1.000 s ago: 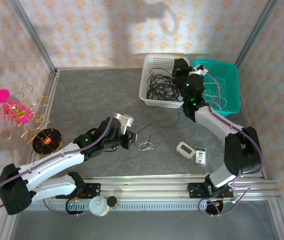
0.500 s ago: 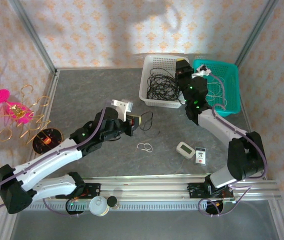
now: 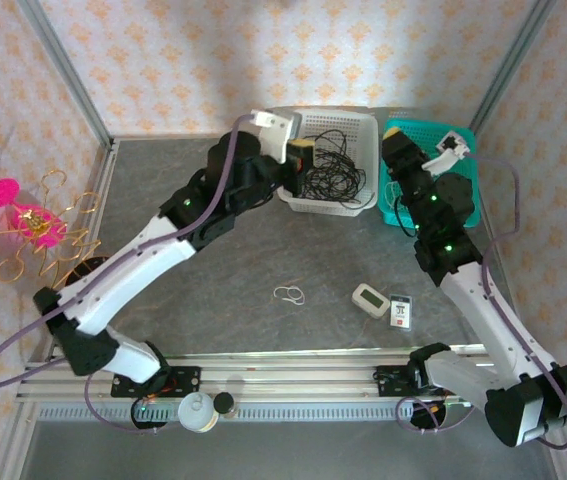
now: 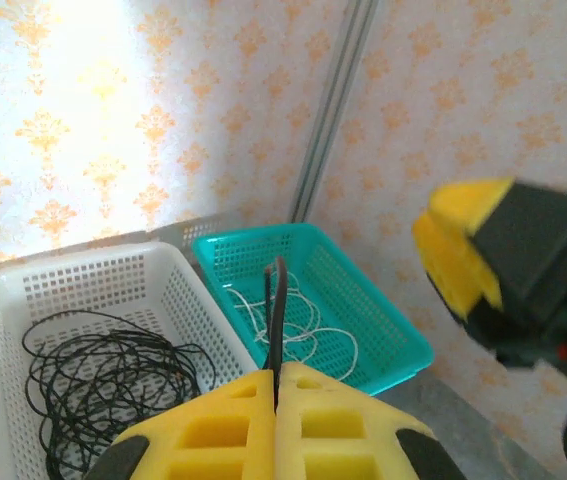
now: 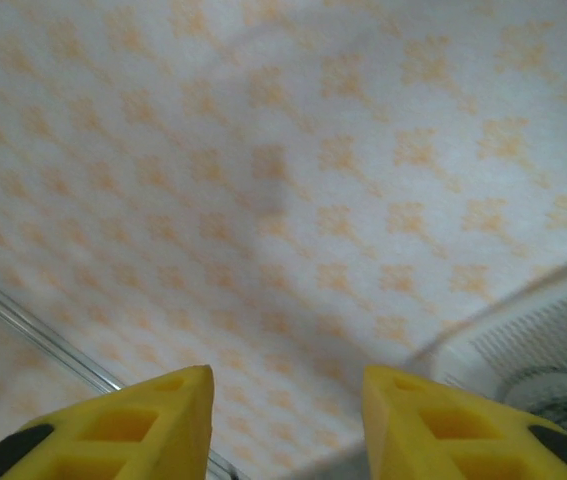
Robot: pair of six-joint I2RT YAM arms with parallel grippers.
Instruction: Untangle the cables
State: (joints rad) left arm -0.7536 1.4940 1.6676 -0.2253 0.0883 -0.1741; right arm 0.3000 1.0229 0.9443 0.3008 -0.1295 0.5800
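Observation:
My left gripper will first tip downward and lower over that black tangle point(image 3: 334, 176) point(image 4: 113, 385), and then it will let go of the black cable it is holding, to get that cable into the white basket.
My left gripper point(image 3: 303, 158) is shut on a thin black cable point(image 4: 279, 300), whose end sticks up from the closed yellow fingers point(image 4: 213, 430). It hovers at the left rim of the white basket point(image 3: 363, 206), which holds a tangle of black cables point(image 3: 328, 172) point(image 4: 93, 375). White cables point(image 4: 298, 322) lie in the teal basket point(image 4: 383, 330). A small white cable loop point(image 3: 290, 294) lies on the grey table. My right gripper point(image 3: 395, 152) point(image 5: 285, 392) is open and empty, raised above the teal basket point(image 3: 395, 128) and facing the back wall.
Two small white devices point(image 3: 371, 298) point(image 3: 401, 311) lie on the table near the right arm. A pink and gold ornament point(image 3: 23, 225) stands on the table's left edge. The right gripper's yellow finger point(image 4: 463, 250) looms close at the right of the left wrist view.
The left arm swung up from the table middle to the white basket, carrying the black cable. The right arm lifted off the baskets and drew back to the right.

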